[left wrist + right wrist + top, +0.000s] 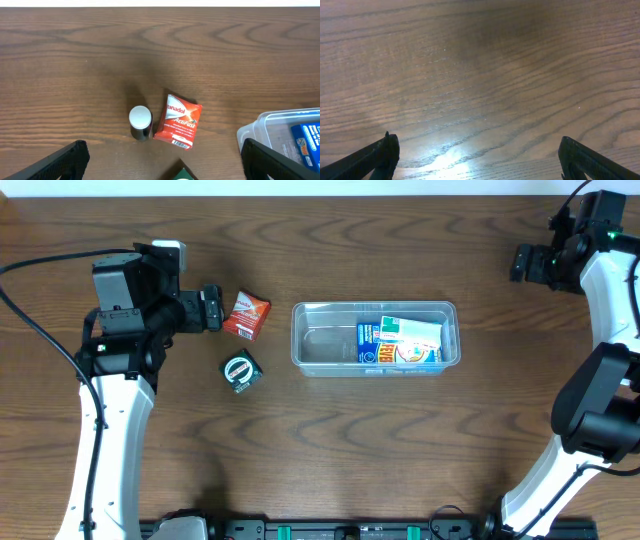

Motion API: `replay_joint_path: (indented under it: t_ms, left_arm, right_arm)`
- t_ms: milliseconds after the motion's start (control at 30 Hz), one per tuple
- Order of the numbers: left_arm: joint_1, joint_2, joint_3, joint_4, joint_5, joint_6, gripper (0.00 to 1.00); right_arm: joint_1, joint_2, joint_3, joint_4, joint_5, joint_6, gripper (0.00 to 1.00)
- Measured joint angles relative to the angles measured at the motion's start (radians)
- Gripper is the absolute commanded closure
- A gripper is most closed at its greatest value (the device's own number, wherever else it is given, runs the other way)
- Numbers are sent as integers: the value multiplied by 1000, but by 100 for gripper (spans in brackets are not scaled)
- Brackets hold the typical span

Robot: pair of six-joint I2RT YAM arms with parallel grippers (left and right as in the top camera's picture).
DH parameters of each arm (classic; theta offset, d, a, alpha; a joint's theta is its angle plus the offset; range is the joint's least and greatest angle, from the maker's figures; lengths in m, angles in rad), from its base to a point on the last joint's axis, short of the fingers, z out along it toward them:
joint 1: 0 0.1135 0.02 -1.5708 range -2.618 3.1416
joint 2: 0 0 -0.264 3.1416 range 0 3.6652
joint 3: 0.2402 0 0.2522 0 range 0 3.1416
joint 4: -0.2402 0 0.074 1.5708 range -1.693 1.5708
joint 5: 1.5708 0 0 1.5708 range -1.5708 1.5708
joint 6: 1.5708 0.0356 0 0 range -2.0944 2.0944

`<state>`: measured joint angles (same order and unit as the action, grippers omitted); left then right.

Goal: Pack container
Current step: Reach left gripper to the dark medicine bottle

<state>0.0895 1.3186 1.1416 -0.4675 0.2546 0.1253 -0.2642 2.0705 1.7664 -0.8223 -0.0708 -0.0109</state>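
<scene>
The white-capped top of the small black bottle (pixel 140 118) is still well below and ahead of my open fingers, beside the red packet; my left gripper will go outward and down onto it next.
The container (pixel 375 338) is a clear tub in the middle of the table with blue-and-white boxes (pixel 400 342) lying in its right half. Its left corner (pixel 280 135) shows in the left wrist view. A red packet (pixel 246 316) lies left of it, and a dark green round-faced item (pixel 241 372) lies nearer the front. In the left wrist view the red packet (pixel 178 121) lies beside a small black bottle with a white cap (pixel 140 122). My left gripper (pixel 205 312) (pixel 162 152) is open and holds nothing. My right gripper (pixel 522 262) (pixel 477 145) is open over bare wood at the far right.
The wooden table (pixel 330 460) carries everything. The far table edge (pixel 160 6) runs along the top of the left wrist view. The right arm's links (pixel 600 400) stand along the right side.
</scene>
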Motion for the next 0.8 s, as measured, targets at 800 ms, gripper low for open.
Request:
replay_joint_path:
  t_ms: [800]
  left_arm:
    - [0,274,0,123,-30,68,2]
  right_arm:
    - [0,0,0,0,0,0,1]
